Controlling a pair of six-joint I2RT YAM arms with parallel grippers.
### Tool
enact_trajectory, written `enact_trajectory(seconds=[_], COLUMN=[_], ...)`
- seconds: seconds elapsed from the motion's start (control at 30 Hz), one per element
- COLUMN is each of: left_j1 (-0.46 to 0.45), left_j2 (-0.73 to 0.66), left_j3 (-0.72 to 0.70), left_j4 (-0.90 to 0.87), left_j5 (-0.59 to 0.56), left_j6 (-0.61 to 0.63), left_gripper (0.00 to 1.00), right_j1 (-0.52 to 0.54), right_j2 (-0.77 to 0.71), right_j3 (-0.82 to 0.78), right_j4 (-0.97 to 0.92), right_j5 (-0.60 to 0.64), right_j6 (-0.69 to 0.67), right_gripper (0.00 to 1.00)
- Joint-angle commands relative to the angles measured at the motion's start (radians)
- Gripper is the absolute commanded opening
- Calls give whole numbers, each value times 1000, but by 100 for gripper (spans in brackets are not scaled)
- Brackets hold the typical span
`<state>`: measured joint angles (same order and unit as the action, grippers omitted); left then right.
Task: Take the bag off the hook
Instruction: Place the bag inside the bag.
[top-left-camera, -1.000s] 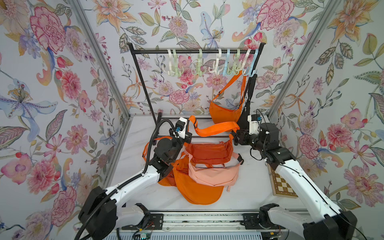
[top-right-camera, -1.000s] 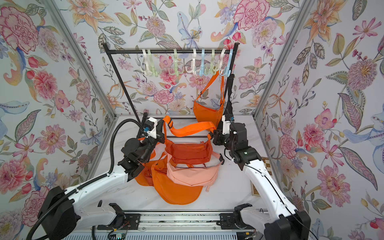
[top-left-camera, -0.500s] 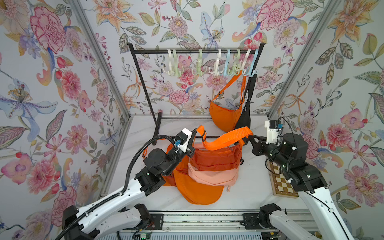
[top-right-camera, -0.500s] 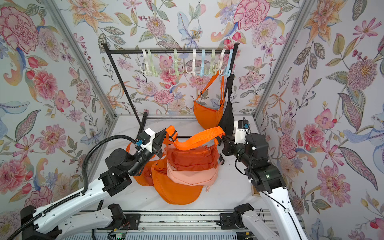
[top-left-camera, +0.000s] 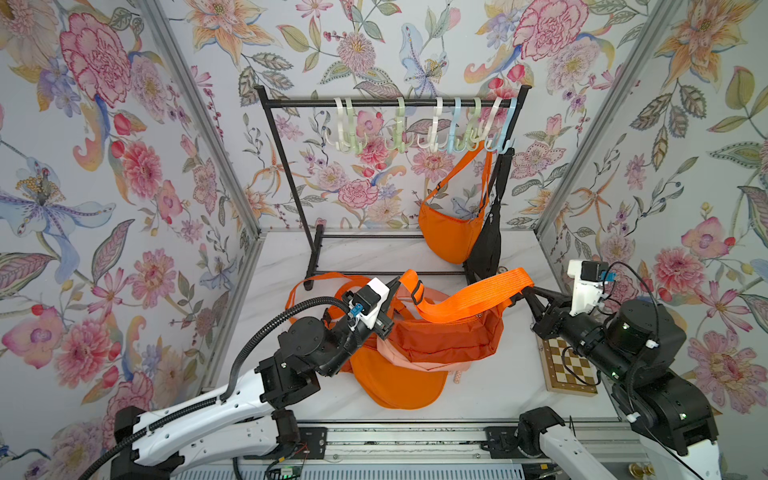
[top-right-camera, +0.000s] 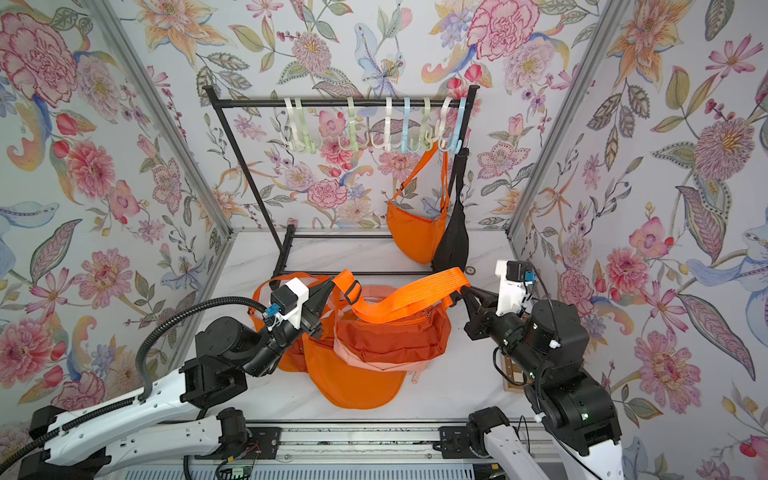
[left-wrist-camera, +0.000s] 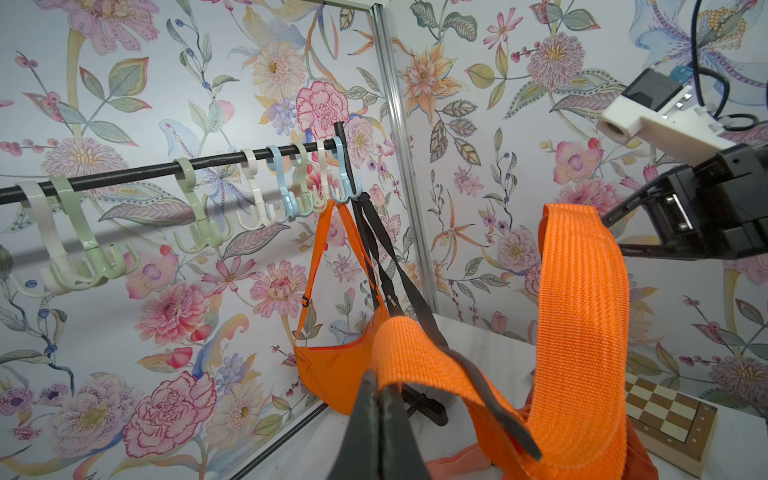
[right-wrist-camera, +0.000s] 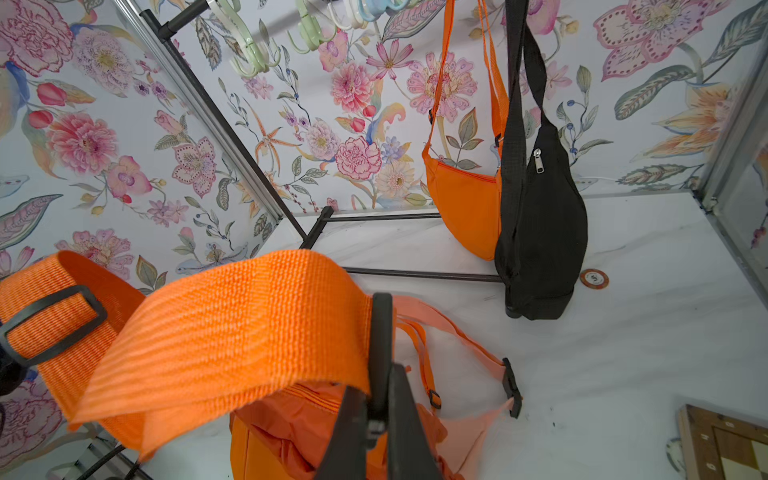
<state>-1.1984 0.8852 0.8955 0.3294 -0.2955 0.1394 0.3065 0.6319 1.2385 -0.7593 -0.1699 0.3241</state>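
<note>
The left gripper brings the strap's buckle end down onto the far side of the bag pile next and releases it, as that spot lies below the gripper.
A rust-orange bag (top-left-camera: 449, 340) hangs by its strap from my grippers above a pile of bags on the white table, off the rack. Its wide orange strap (top-left-camera: 465, 299) arches above it, stretched between my two grippers. My left gripper (top-left-camera: 397, 284) is shut on the strap's left end near the black buckle, as the left wrist view shows (left-wrist-camera: 380, 378). At the strap's right end my right gripper (top-left-camera: 525, 293) is shut on it too (right-wrist-camera: 380, 390). Pastel hooks (top-left-camera: 500, 143) hang on the black rail (top-left-camera: 374, 102) at the back.
An orange bag (top-left-camera: 446, 232) and a black bag (top-left-camera: 486, 245) hang from the rightmost hooks. A bright orange bag (top-left-camera: 395, 382) and a pink one (top-left-camera: 415, 363) lie under the rust bag. A chessboard (top-left-camera: 569, 365) sits at the right, and a poker chip (right-wrist-camera: 594, 278) lies by the black bag.
Both arms have drawn back from the rack toward the front with the strap still held. The right gripper has swung out to the right, pulling the strap wider above the bag.
</note>
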Motion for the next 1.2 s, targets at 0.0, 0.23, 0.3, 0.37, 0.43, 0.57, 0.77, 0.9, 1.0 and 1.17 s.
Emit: enact_trajectory(seconds=[0.0, 0.23, 0.3, 0.37, 0.43, 0.57, 0.77, 0.9, 1.0, 1.17], left_j1=[-66, -44, 13, 77, 139, 225, 337, 401, 426, 431], left_j2=[-22, 25, 51, 90, 147, 277, 496, 593, 636, 649], left_j3=[35, -73, -129, -173, -199, -208, -153, -137, -154, -198], left_j4=[18, 91, 123, 157, 182, 255, 352, 384, 425, 503], left_j5=[-98, -188, -165, -150, -171, -167, -112, -94, -87, -64], left_j6=[85, 59, -4, -71, -115, -136, -159, -222, -246, -236], left_gripper=[0, 0, 0, 0, 0, 0, 0, 0, 0, 23], right_j1=[0, 0, -1, -7, -16, -36, -65, -84, -94, -87], right_j2=[-18, 0, 22, 65, 125, 278, 544, 718, 795, 813], right_j3=[8, -191, -287, -367, -429, -471, -446, -398, -370, -359], right_j4=[-25, 53, 120, 202, 288, 433, 597, 643, 679, 728], right_j5=[-29, -44, -50, -57, -69, -83, -95, -103, -113, -89], right_j6=[25, 44, 61, 77, 93, 98, 89, 67, 65, 54], right_gripper=[0, 0, 0, 0, 0, 0, 3, 6, 7, 38])
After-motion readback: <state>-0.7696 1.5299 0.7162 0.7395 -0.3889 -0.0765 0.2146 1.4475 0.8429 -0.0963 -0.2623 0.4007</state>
